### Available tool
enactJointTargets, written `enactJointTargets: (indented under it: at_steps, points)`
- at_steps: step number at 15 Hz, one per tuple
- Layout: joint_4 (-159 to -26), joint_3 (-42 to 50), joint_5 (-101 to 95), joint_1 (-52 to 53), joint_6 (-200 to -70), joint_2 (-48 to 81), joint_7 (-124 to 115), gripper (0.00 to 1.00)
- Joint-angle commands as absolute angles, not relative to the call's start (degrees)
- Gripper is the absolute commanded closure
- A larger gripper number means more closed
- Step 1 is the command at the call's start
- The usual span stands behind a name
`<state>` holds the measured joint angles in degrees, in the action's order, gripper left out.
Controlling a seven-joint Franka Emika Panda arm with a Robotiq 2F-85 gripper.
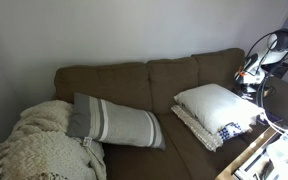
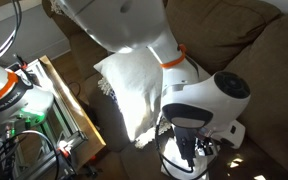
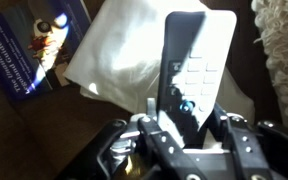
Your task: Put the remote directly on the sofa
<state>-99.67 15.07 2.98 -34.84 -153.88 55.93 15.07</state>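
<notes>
The remote [image 3: 191,70] still hangs above the sofa's end, which is below my gripper beside the blue magazine. I should move my gripper down toward that end and release the remote there next.
In the wrist view the black remote [image 3: 191,70], with pale buttons and a small blue one, stands between my gripper's fingers [image 3: 187,125], which are shut on its lower end. It hangs over a white cloth [image 3: 124,60] that lies on the brown sofa [image 1: 134,80]. In both exterior views the gripper [image 1: 249,86] [image 2: 189,152] sits at the sofa's end, beside the white pillow [image 1: 214,104] [image 2: 134,90]. The remote itself does not show in the exterior views.
A grey striped pillow [image 1: 114,122] and a cream knitted blanket [image 1: 39,145] lie on the far part of the sofa. A wooden table edge [image 1: 249,155] [image 2: 69,110] stands next to the arm. A blue magazine [image 3: 34,50] lies beside the white cloth.
</notes>
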Motion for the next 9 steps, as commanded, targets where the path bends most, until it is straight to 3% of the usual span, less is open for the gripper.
enactJointTargets:
  at_steps: [1, 6, 7, 9]
  points:
    - [-96.49, 13.70, 2.35, -37.73, -154.53, 61.31, 14.43, 0.74]
    - [-91.52, 14.01, 3.21, -40.46, -151.46, 65.33, 12.29, 0.74]
    - [-91.07, 14.00, 3.28, -40.82, -151.55, 65.39, 11.81, 0.24]
    - [-91.42, 14.46, 2.94, -40.56, -151.69, 64.31, 10.63, 0.18]
